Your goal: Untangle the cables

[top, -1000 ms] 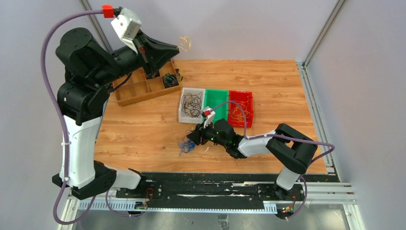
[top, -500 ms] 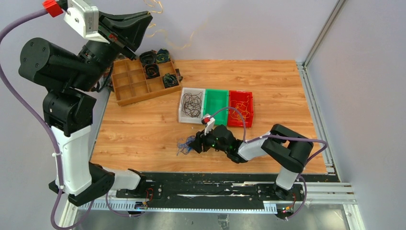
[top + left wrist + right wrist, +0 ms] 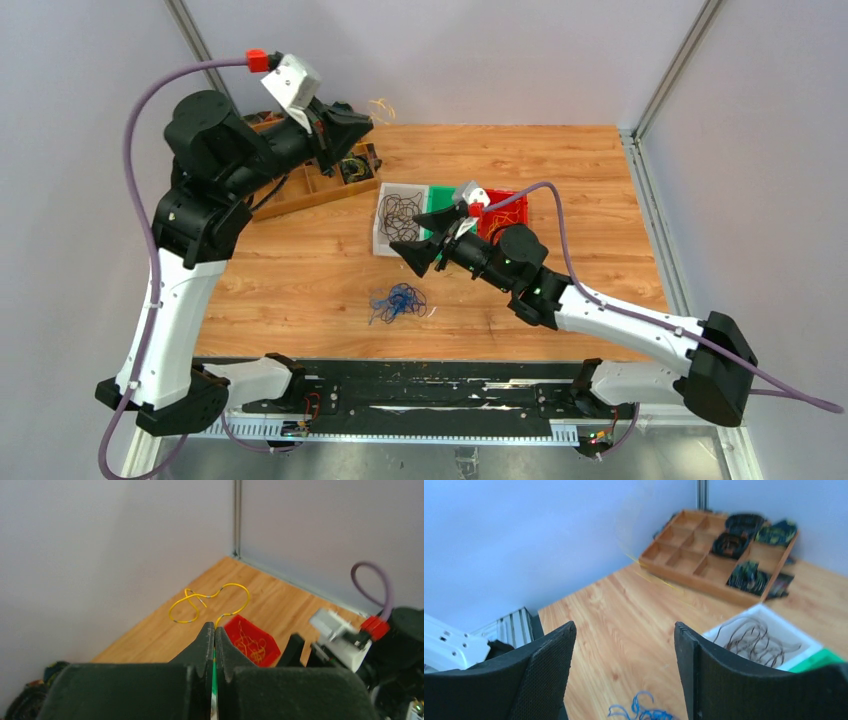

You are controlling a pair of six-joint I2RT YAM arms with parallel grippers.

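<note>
Outward and to the left in the top view, I will bring my right gripper onto the yellow cable's free length (image 3: 382, 110) (image 3: 658, 578), since my left gripper holds it raised.
My left gripper (image 3: 362, 118) is raised over the wooden tray and shut on a yellow cable (image 3: 207, 600), whose free end curls beyond the fingertips; it also shows in the top view (image 3: 381, 104). My right gripper (image 3: 428, 238) is open and empty, held above the table in front of the bins. A loose blue cable bunch (image 3: 397, 301) lies on the table below it and shows at the bottom of the right wrist view (image 3: 640, 710). Black cables (image 3: 401, 214) lie in the white bin, yellow cables (image 3: 250, 645) in the red bin.
A white bin (image 3: 381, 232), a green bin (image 3: 450, 197) and a red bin (image 3: 515, 202) stand side by side mid-table. A wooden divided tray (image 3: 300, 188) with dark coiled bundles (image 3: 747, 575) stands at the back left. Walls close in behind and right.
My right gripper let go of the blue bunch, opened and rose up and back toward the bins. My left arm swung down and right from its high position, still holding the yellow cable.
</note>
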